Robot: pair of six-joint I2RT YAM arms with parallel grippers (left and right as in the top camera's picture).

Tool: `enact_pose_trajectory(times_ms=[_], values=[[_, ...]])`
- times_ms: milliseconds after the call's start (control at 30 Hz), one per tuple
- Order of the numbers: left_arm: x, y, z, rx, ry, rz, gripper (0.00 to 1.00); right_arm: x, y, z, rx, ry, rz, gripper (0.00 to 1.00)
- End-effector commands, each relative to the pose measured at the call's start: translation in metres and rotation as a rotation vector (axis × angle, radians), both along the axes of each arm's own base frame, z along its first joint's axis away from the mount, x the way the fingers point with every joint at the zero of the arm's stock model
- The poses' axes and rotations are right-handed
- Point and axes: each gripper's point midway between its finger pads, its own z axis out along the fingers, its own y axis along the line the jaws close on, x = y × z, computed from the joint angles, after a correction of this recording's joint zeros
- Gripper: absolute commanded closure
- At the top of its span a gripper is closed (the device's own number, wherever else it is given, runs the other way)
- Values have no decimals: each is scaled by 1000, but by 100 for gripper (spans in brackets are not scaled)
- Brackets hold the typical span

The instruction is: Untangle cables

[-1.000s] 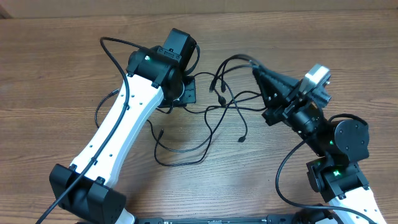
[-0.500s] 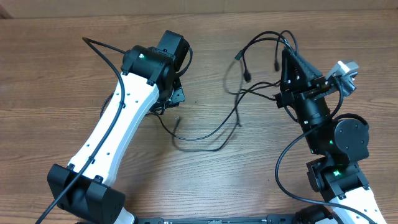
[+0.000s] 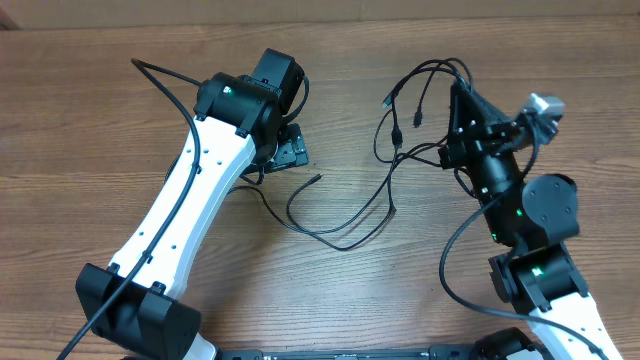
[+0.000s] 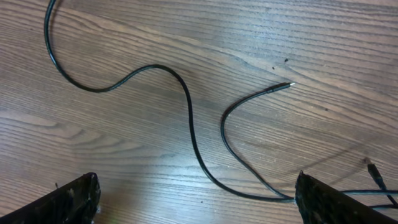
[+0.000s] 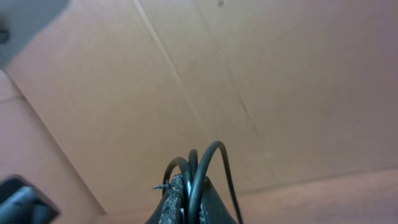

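My raised right gripper should swing down and to the right in the overhead view next, away from my left gripper, and let go of the cables.
The cables are thin black cords. Several strands (image 3: 400, 120) hang from my right gripper (image 3: 458, 95), which is raised at the right and shut on them. They trail down into a loose loop (image 3: 340, 225) lying on the wooden table. One free plug end (image 3: 318, 178) rests just right of my left gripper (image 3: 290, 150), which stands open and holds nothing. In the left wrist view a cord (image 4: 189, 118) snakes across the wood, its plug tip (image 4: 289, 85) lying free, with my fingers (image 4: 68, 202) wide apart. The right wrist view shows cords (image 5: 208, 155) pinched at the closed tips (image 5: 189, 186).
The wooden table (image 3: 80, 130) runs to a cardboard wall (image 5: 261, 74) at the far edge. The left arm's own thicker black cable (image 3: 165, 75) arcs over the table at upper left. The right arm's thick cable (image 3: 450, 270) loops beside its base.
My left gripper has opened and let go of the cord, whose end now lies on the table. The right gripper has swung right and back, carrying the bundle, and the loop has spread out.
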Motion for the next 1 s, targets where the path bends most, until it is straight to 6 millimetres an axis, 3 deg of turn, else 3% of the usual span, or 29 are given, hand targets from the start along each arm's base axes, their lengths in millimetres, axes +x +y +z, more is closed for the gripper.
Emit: enact_pose_trajectory(times_ms=[0,133,333,433,500,600,633,733,767,867,967], values=[[3,2,-1,15,-3,-11,0,14,5,-8,-3,24,4,96],[6,1,-1,9,-17,-11,0,24,36,-7,9,-27,158,96],[11,-1,0,0,-37,-10,0,32,71,0,171,-84,370,96],[12,-2,0,-2,-40,-10,0,34,75,-3,147,-99,389,96],[11,-2,0,-2,-34,-11,0,48,53,-9,89,-100,266,96],[10,-1,0,2,-31,-28,0,70,3,-23,-5,-77,26,96],[10,-1,0,3,-31,-30,0,80,-28,-35,-72,-43,-105,96],[10,-1,0,2,-31,-29,0,91,-83,-67,-204,70,-294,96],[10,-2,0,1,-31,-29,0,94,-110,-87,-226,144,-360,90],[10,-2,0,1,-31,-30,0,95,-158,-128,-239,292,-450,0],[10,-3,-1,-8,-27,-31,0,90,-182,-156,-241,401,-485,0]])
